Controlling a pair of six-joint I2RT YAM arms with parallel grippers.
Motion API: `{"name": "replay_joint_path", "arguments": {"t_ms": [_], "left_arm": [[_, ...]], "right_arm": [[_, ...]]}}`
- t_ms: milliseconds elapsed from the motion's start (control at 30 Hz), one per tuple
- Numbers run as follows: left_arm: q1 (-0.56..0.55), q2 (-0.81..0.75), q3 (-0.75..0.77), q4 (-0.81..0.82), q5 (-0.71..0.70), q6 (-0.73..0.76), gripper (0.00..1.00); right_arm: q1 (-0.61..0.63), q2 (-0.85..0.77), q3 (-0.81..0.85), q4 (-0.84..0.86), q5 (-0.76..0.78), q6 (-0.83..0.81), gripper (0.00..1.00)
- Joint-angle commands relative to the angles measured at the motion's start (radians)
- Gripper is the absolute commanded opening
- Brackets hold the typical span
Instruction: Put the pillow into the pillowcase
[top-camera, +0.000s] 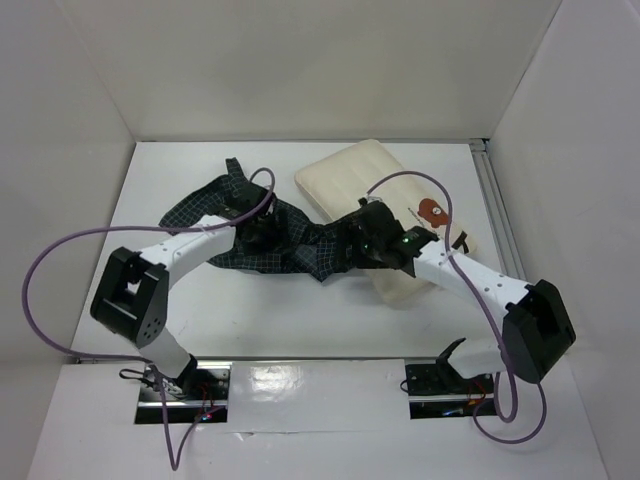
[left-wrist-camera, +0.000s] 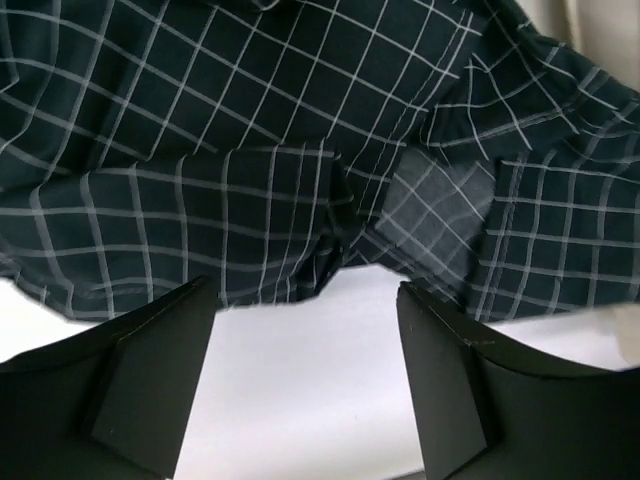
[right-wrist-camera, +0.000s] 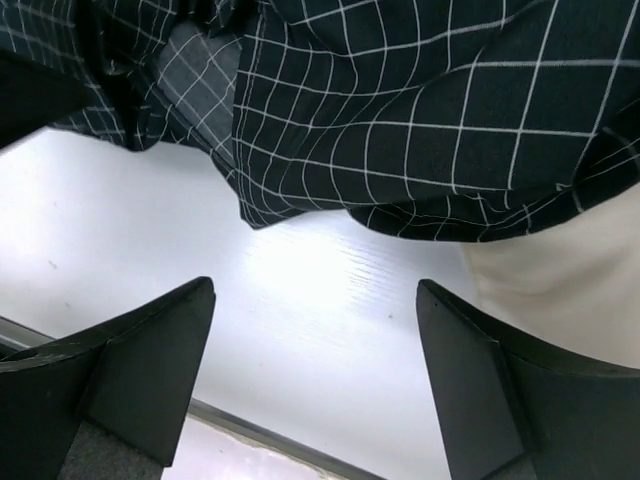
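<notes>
Next, my left gripper moves down and slightly outward, lowering the open fingers around the end of the pillowcase fold (left-wrist-camera: 326, 215), because that end sticks up.
The dark checked pillowcase (top-camera: 262, 232) lies crumpled mid-table, its right end against the cream pillow (top-camera: 352, 172), which lies slanted at the back right with its brown bear print (top-camera: 432, 211) showing. My left gripper (top-camera: 262, 235) hovers over the pillowcase's middle; in the left wrist view the gripper (left-wrist-camera: 305, 300) is open, nothing between its fingers, with the pillowcase (left-wrist-camera: 300, 130) just beyond the tips. My right gripper (top-camera: 352, 240) is at the pillowcase's right end beside the pillow. In the right wrist view the gripper (right-wrist-camera: 315, 300) is open and empty, pillowcase (right-wrist-camera: 430, 110) ahead, pillow (right-wrist-camera: 560, 260) at right.
White walls enclose the table (top-camera: 260, 310) on three sides. A metal rail (top-camera: 497, 215) runs along the right edge. Purple cables (top-camera: 40, 270) loop off both arms. The table's near edge (right-wrist-camera: 250, 430) shows below the right fingers.
</notes>
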Motion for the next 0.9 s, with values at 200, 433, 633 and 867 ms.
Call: {"name": "replay_joint_path", "arguments": {"t_ms": [200, 433, 633, 867], "left_arm": [[-0.061, 0.197, 0.133, -0.05, -0.235, -0.02, 0.78], [-0.043, 0.231, 0.225, -0.125, -0.301, -0.02, 0.16], [0.005, 0.136, 0.3, -0.19, -0.374, 0.044, 0.0], [0.129, 0.004, 0.45, -0.242, -0.376, 0.132, 0.0]], "right_arm": [[0.013, 0.115, -0.019, 0.202, -0.013, 0.129, 0.87], [0.013, 0.281, 0.078, 0.236, 0.026, 0.129, 0.28], [0.047, 0.24, 0.19, 0.145, 0.025, 0.043, 0.0], [0.128, -0.037, 0.195, 0.015, -0.088, 0.017, 0.0]]}}
